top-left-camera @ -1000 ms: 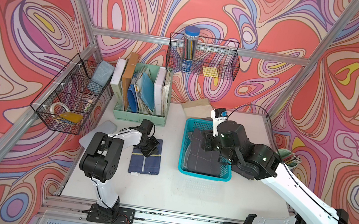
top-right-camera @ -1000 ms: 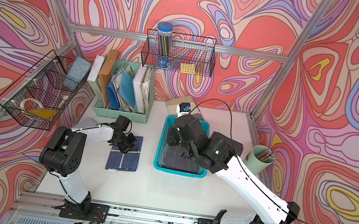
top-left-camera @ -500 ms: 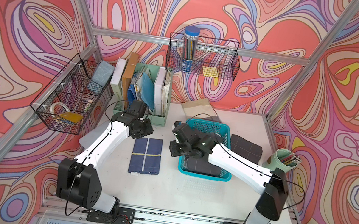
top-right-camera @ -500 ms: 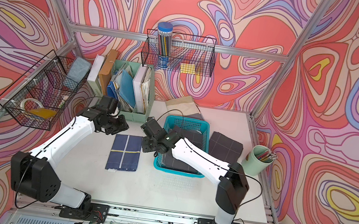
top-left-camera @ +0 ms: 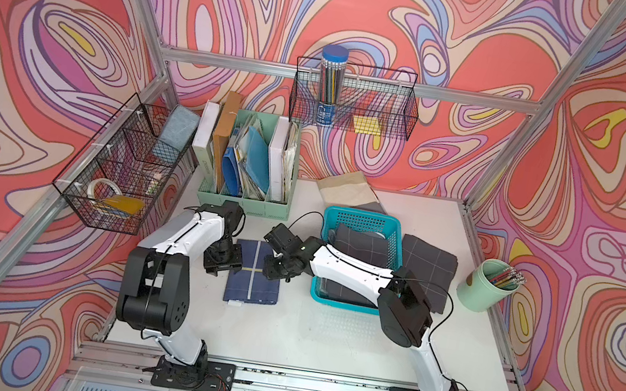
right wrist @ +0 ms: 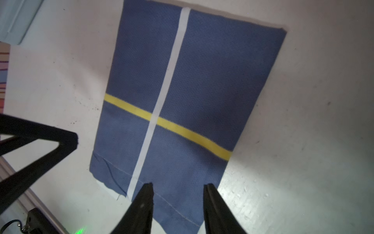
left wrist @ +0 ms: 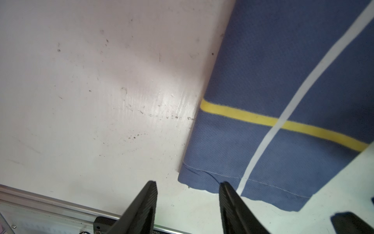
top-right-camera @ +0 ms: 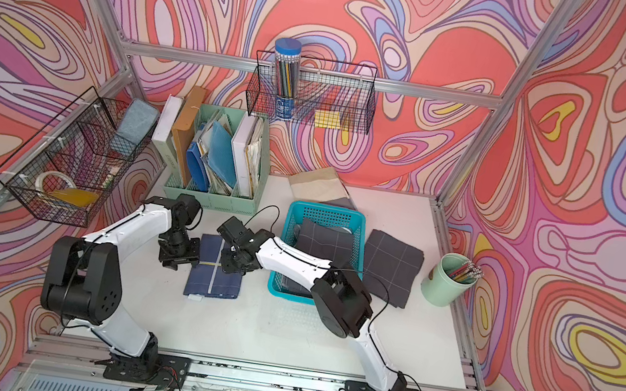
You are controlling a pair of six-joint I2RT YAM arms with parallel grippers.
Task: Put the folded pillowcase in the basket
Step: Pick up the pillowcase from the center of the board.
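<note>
My open fingers are still above the pillowcase's edge. I will next move my left gripper down and toward the pillowcase (left wrist: 283, 81), onto its long edge at the yellow stripe (left wrist: 203, 105).
The folded pillowcase (top-left-camera: 253, 280) (top-right-camera: 214, 278) is blue with a white and a yellow stripe and lies flat on the white table, left of the basket. The turquoise basket (top-left-camera: 359, 214) (top-right-camera: 328, 211) holds dark grey checked cloths. My left gripper (top-left-camera: 223, 263) (top-right-camera: 178, 256) is at the pillowcase's left edge. In its wrist view it (left wrist: 188, 183) is open above the table, by a corner of the pillowcase (left wrist: 283, 81). My right gripper (top-left-camera: 275, 268) (top-right-camera: 236, 263) is at the right edge. It (right wrist: 178, 184) is open over the pillowcase (right wrist: 182, 81) hem, holding nothing.
A grey checked folded cloth (top-left-camera: 426, 272) lies right of the basket, with a mint cup of pencils (top-left-camera: 487, 285) beyond it. A mint file organiser (top-left-camera: 244, 194) and a brown envelope (top-left-camera: 346, 189) stand at the back. Black wire baskets (top-left-camera: 120, 176) (top-left-camera: 352, 103) hang on the walls.
My right gripper has come from over the basket to the pillowcase's right edge. My left gripper swung back toward the organiser, then returned to the left edge. Both have opened.
</note>
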